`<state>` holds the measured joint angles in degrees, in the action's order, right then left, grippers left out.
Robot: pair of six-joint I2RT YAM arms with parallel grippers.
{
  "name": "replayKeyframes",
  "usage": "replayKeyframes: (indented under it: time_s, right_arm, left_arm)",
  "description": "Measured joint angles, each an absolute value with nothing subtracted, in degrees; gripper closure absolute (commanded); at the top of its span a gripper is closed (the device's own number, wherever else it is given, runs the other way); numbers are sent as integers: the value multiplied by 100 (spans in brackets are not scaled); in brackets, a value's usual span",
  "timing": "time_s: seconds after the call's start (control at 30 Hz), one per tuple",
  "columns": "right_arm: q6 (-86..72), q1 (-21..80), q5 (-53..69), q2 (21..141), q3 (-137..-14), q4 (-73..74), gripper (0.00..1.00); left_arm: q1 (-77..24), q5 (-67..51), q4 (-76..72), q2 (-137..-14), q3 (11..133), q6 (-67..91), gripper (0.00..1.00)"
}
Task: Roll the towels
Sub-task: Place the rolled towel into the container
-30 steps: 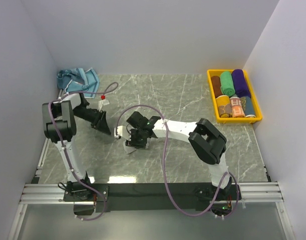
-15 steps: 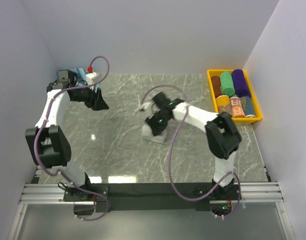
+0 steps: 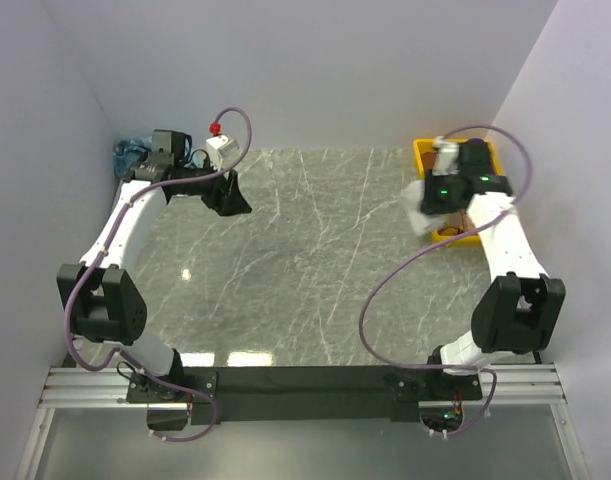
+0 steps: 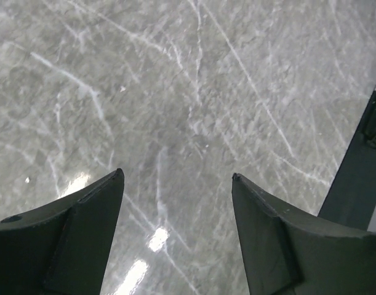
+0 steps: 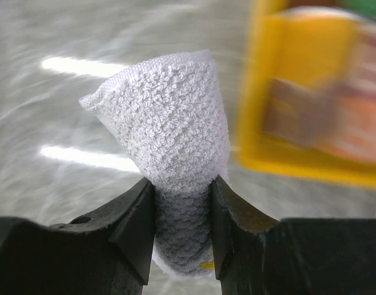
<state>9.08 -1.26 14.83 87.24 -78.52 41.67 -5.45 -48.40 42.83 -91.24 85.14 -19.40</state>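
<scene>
Next, my right gripper will take the roll across the yellow bin (image 3: 422,158) and down inside the bin's edge by the white wall, then release it, since the roll still hangs outside.
My right gripper (image 3: 425,210) is shut on a rolled pale grey-white towel (image 5: 172,144) and holds it above the table beside the left wall of the yellow bin (image 3: 422,158). The roll shows blurred in the top view (image 3: 417,208). In the right wrist view my right gripper (image 5: 183,184) squeezes the roll's lower half, and the bin (image 5: 261,157) lies blurred at the right. My left gripper (image 3: 228,195) is open and empty over the far left of the table, near a heap of light blue towels (image 3: 131,155). In the left wrist view my left gripper (image 4: 177,177) frames only bare marble.
The yellow bin stands at the far right by the wall; my right arm hides most of what is in it. White walls close in the table on the left, back and right. A metal rail (image 3: 285,380) runs along the near edge.
My right gripper has carried the white roll from the table's middle to the right, up to the yellow bin. My left arm has risen and shifted a little toward the back.
</scene>
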Motion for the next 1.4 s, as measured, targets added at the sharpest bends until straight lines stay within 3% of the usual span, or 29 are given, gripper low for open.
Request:
replayKeyframes:
  time_s: [0.2,0.43,0.9,1.1,1.4]
  right_arm:
    - [1009,-1605,397,8573,-7846,4099,100]
    - [1223,-2027,-768,8978,-7863,3570,100]
    - [1645,-2128,-2298,10322,-8333,2362,100]
    - [1855,-2093,-2449,11133,-8986,2088,100]
    - [2099,-1640,-2447,11493,-8777,1887,100]
  left_arm:
    - [-657,-4921,4202,-9343,8648,-1737,21]
    - [-679,-4919,4338,-9614,8827,-1728,18]
    - [-681,-4735,4727,-9620,8917,-1739,6]
    - [-681,-4678,4744,-9620,8917,-1686,2]
    - [-681,-4637,4742,-9609,8917,-1675,0]
